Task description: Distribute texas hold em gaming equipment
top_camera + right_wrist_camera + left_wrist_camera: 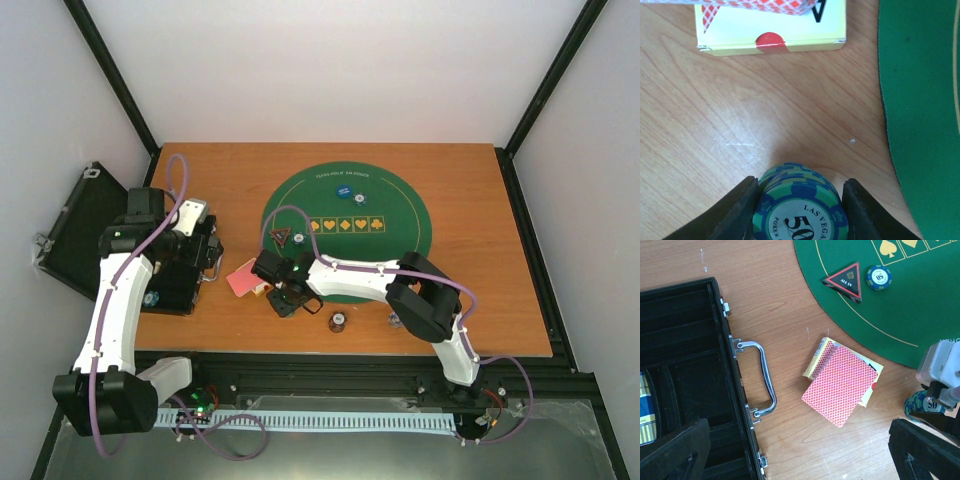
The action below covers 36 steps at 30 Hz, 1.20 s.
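The mat already has a matching chip, so my right gripper next needs to lift toward the right in the top view and then go down onto the mat's near part.
My right gripper [285,297] stands on the wood beside the mat, and its jaws press both sides of a stack of green-and-blue 50 poker chips [800,210]. That stack also shows in the left wrist view [920,405]. Red-backed cards [840,385] lie on a yellow card box [770,30] just beyond the stack. A black red-edged triangle marker [845,281] and one blue 50 chip [878,277] lie on the green mat [400,215]. A blue button disc and a poker chip [342,189] lie farther back on the mat. My left gripper [800,445] is open and empty over the wood between the case and the cards.
The open black hinged case [685,365] lies at the left with its metal handle [765,375] facing the cards, and its lid [80,230] hangs over the table edge. A dark chip stack [338,322] stands near the front edge.
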Tool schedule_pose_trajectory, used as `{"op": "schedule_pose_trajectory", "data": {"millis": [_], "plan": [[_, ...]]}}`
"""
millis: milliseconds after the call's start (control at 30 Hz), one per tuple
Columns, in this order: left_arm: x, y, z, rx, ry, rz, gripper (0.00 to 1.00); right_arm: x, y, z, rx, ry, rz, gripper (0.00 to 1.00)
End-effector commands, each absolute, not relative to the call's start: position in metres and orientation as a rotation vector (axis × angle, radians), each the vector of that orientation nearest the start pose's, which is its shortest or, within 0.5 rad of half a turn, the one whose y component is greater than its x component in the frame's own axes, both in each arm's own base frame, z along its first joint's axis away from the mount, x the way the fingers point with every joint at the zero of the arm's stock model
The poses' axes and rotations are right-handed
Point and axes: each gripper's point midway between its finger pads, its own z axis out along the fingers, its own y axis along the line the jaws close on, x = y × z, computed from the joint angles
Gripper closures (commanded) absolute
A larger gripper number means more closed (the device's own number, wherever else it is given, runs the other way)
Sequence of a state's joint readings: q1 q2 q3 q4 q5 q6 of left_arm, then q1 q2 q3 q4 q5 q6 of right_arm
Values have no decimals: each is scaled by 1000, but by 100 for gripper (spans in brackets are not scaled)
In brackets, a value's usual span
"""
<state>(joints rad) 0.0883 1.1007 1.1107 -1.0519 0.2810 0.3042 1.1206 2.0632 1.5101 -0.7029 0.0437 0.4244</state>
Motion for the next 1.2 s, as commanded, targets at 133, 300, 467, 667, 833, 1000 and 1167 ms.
{"op": "schedule_pose_trajectory", "data": {"millis": [133,300,467,667,833,1000,1167], "plan": [[268,-24,219,395,2497,-213,0,209,408,42,-953,2697,281,67],[268,-25,218,393,2498,-222,0,208,409,54,-960,2681,300,69],[268,-27,219,393,2498,-235,0,211,405,70,-961,2656,281,70],[266,-29,221,409,2490,-246,0,219,396,100,-939,2604,254,71],[266,-29,223,412,2492,-245,0,239,359,109,-828,2621,209,71],[265,-29,224,417,2490,-245,0,261,298,99,-662,2676,157,71],[265,-29,224,417,2489,-244,0,270,243,79,-518,2737,110,72]]}}
